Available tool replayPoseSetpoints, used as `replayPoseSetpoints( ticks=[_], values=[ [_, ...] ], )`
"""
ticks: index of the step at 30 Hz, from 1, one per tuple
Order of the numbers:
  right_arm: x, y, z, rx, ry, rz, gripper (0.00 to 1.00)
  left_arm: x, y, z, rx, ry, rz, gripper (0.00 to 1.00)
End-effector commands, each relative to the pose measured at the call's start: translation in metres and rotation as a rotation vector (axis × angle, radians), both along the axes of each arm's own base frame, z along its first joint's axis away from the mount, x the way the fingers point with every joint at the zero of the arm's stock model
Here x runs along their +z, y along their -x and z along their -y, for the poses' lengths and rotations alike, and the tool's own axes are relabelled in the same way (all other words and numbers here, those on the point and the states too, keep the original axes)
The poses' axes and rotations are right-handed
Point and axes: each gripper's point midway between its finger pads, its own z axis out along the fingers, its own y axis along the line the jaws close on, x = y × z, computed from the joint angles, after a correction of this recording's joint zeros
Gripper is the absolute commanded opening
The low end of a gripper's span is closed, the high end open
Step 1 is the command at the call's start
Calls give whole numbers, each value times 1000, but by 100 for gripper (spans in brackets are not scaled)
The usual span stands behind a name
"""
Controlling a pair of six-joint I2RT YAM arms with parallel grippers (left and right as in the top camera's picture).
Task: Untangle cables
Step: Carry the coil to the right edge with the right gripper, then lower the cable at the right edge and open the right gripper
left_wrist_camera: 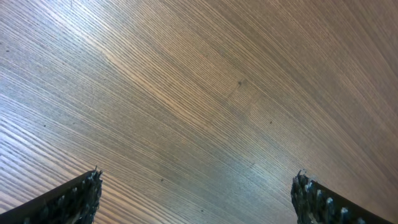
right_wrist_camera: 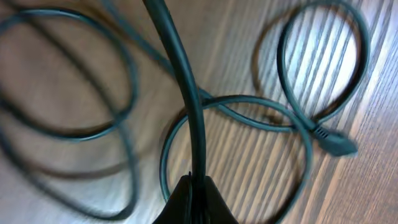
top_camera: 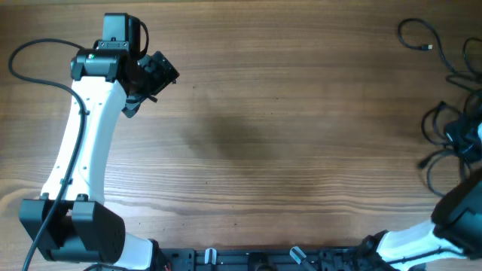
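I will pull the held cable back toward the near loop by the plug end [top_camera: 449, 172] [right_wrist_camera: 236, 152] with my right gripper next and let go of it there, because the farther loops lie close beside it.
Thin black cables [top_camera: 444, 124] lie in loose loops at the far right of the table, and one separate loop [top_camera: 419, 35] lies at the back right. My right gripper [right_wrist_camera: 196, 186] is shut on one cable [right_wrist_camera: 180, 74], which runs up from the closed fingers; looser loops and a small plug end [right_wrist_camera: 336, 142] lie on the wood below it. In the overhead view the right gripper [top_camera: 465, 141] sits at the right edge among the loops. My left gripper [left_wrist_camera: 196, 193] is open and empty over bare wood; in the overhead view it [top_camera: 154, 75] is at the back left, far from the cables.
The wooden table [top_camera: 286, 135] fills the view. The left arm's thick black wiring [top_camera: 30, 60] arcs near the left edge. The arm bases and a black rail [top_camera: 256, 260] sit along the front edge.
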Motion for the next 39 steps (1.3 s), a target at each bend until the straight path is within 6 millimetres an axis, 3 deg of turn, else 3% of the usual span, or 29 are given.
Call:
replayPoseSetpoints(
  ticks=[1,2,4,6,9,12,14,16,19,23,25,28,31,39],
  values=[
    [-41,26,10,-88,-59,-92,4,-4,0,-5,24,-9,-11,100],
    [-50,21,10,-86,-84,-73,4,-4,0,-5,24,-9,-11,100],
    [-59,-6,1,24,-162,28,4,-4,-1,-5,24,-8,-8,100],
    [-60,-22,-3,36,-188,103,4,-3,-1,-5,24,-8,-5,100],
    [-48,-90,-33,196,-297,372,4,-3,-3,-5,24,-8,0,100],
    [-36,-113,-35,280,-254,407,4,-3,-3,-5,24,-8,-1,100],
    [-17,-124,-32,373,-246,414,4,-3,-3,-5,24,-8,0,100],
    [0,-114,-17,359,-197,322,4,-3,-3,-5,24,-8,0,100],
    [16,-56,8,86,-118,86,4,-3,-3,-5,24,-8,0,100],
    [46,0,20,-203,14,-28,4,-3,-2,-5,24,-9,-4,100],
    [70,17,26,-282,83,-11,4,-4,-1,-5,24,-9,-8,100],
    [91,19,29,-283,116,41,4,-3,-2,-5,24,-8,-4,100],
    [79,25,20,-284,81,14,4,-3,-2,-5,24,-8,-4,100],
    [-15,58,-15,-326,-13,-55,5,-3,-3,-5,24,-8,3,100]
  ],
)
